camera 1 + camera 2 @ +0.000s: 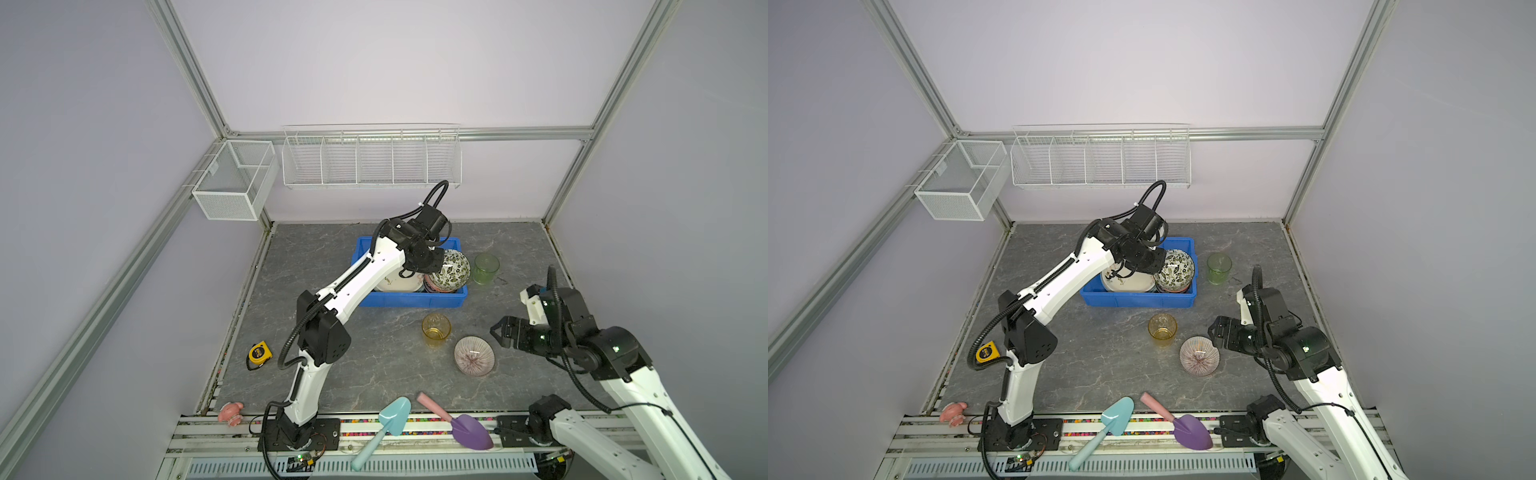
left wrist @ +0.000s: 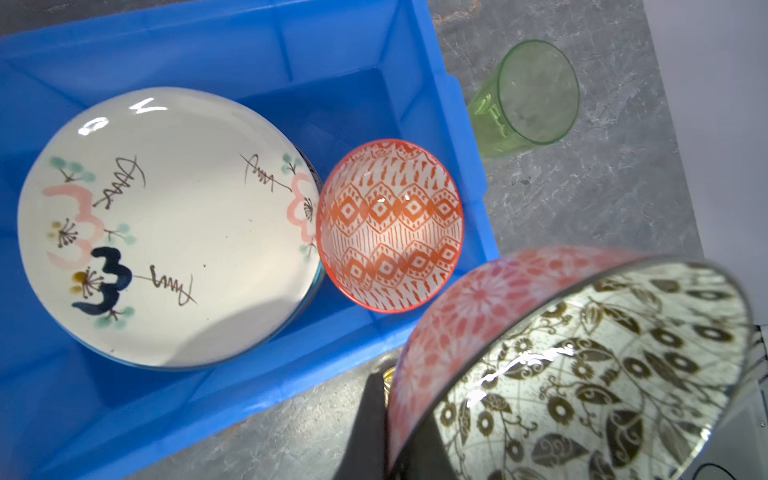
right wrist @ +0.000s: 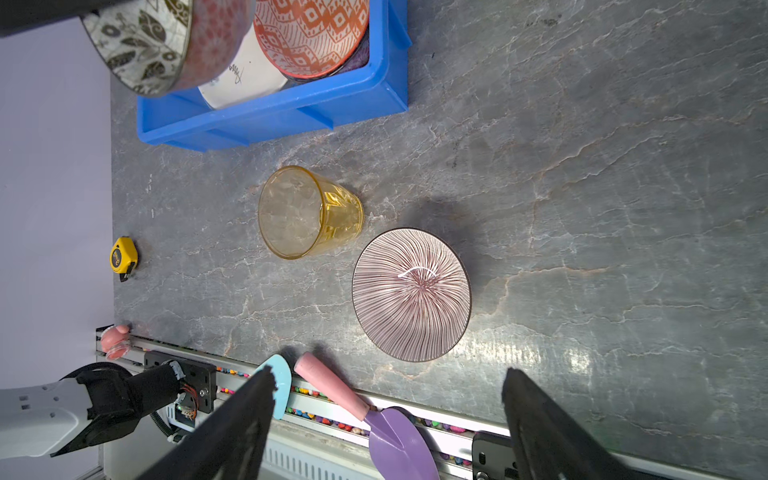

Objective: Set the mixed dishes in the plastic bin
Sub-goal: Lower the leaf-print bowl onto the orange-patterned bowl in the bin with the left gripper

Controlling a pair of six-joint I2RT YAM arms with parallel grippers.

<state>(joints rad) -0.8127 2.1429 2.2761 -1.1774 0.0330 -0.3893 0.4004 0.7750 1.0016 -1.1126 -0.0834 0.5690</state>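
Observation:
My left gripper lowers next until the leafy bowl nests inside the orange-patterned bowl [image 2: 390,225], open and upright in the bin [image 2: 166,41] below, and releases the leafy bowl's rim.
The blue plastic bin [image 1: 409,300] [image 1: 1138,300] [image 2: 166,41] holds a cream scribbled plate [image 2: 166,224] and an orange-patterned bowl [image 2: 390,224]. My left gripper [image 2: 399,428] [image 1: 424,259] is shut on the rim of a leafy bowl [image 2: 602,374] [image 1: 451,270] [image 1: 1177,268]. That bowl is held tilted above the bin's right end. A green tumbler [image 1: 486,269] [image 2: 528,95] stands right of the bin. In front of the bin are an amber tumbler [image 1: 436,329] [image 3: 307,212] and a pink-ribbed bowl [image 1: 474,356] [image 3: 411,295]. My right gripper [image 3: 388,374] [image 1: 496,332] is open and empty, just right of the ribbed bowl.
A yellow tape measure [image 1: 259,353] lies at the left of the table. A teal shovel [image 1: 390,419], a purple shovel [image 1: 469,430] and a small pink toy [image 1: 230,413] rest on the front rail. White wire baskets [image 1: 372,158] hang on the back and left walls.

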